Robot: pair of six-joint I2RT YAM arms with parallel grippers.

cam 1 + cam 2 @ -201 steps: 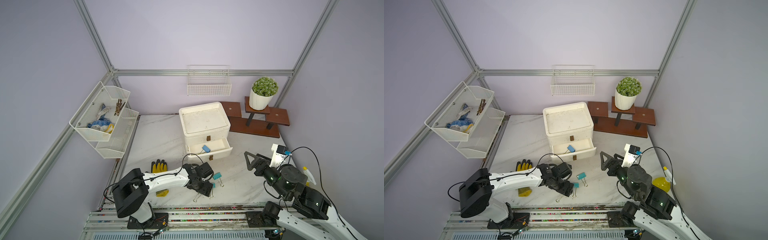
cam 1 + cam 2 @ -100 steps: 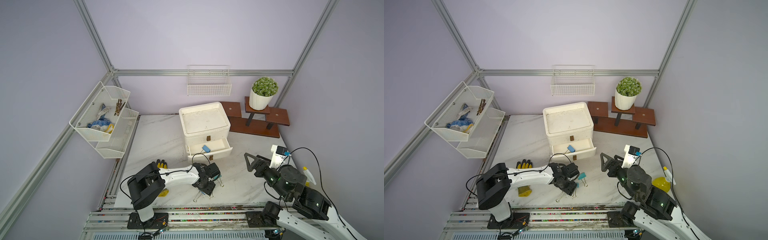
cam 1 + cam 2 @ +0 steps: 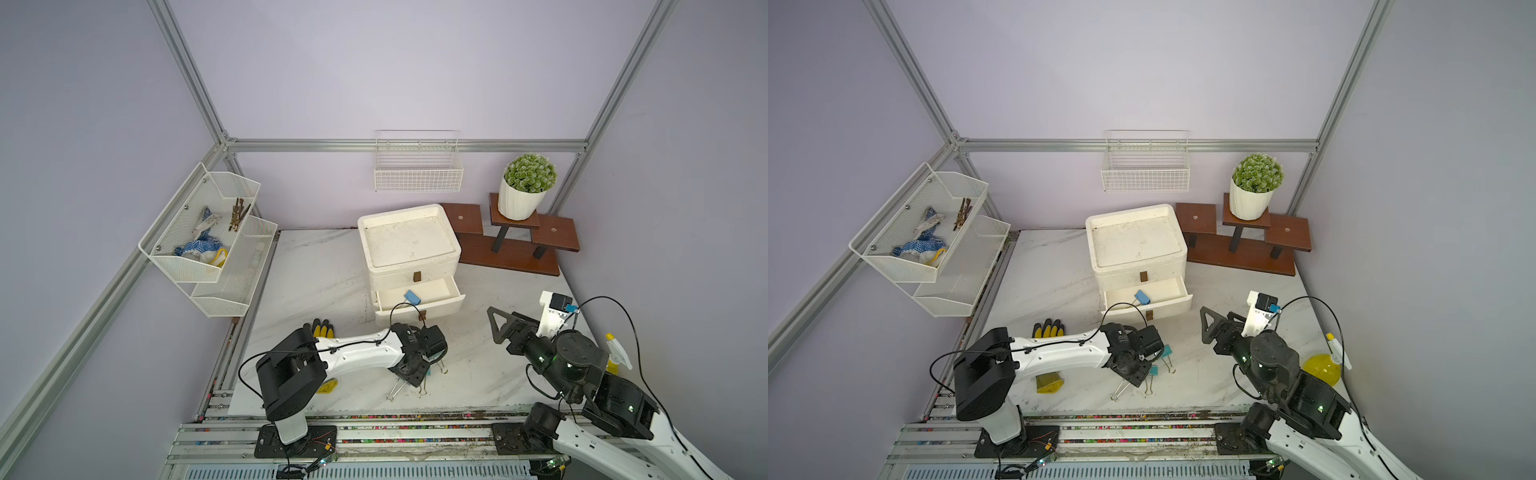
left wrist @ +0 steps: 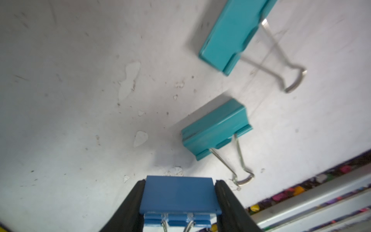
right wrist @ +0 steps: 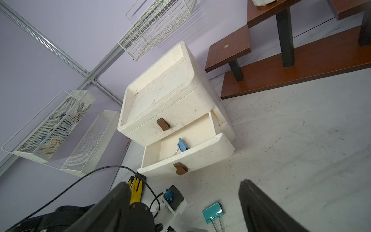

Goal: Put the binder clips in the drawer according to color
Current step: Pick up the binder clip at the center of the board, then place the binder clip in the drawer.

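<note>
A matching light blue clip is inside the drawer, so my left gripper needs to go up and move outward over the open lower drawer [image 3: 419, 309] to let go of its clip.
In the left wrist view my left gripper [image 4: 179, 182] is shut on a light blue binder clip [image 4: 178, 197], low over the marble table, its black fingers [image 4: 134, 200] pressed on both ends. Two teal binder clips [image 4: 215, 130] [image 4: 232, 34] lie just beyond it; both also show in a top view [image 3: 1153, 370] [image 3: 1166, 351]. The white cabinet's lower drawer [image 3: 419, 309] stands open with another light blue binder clip [image 3: 412, 296] inside. My right gripper [image 3: 505, 328] hovers open to the right of the drawer, holding nothing.
A yellow and black rubber glove [image 3: 320, 331] lies beneath my left forearm. A yellow spray bottle [image 3: 1323, 368] stands at the right table edge. A potted plant [image 3: 525, 191] on a wooden stand fills the back right. Wire racks [image 3: 208, 232] hang on the left wall.
My left gripper's jaws have closed on the light blue clip, and the left arm's elbow has swung right. The right arm has stayed put.
</note>
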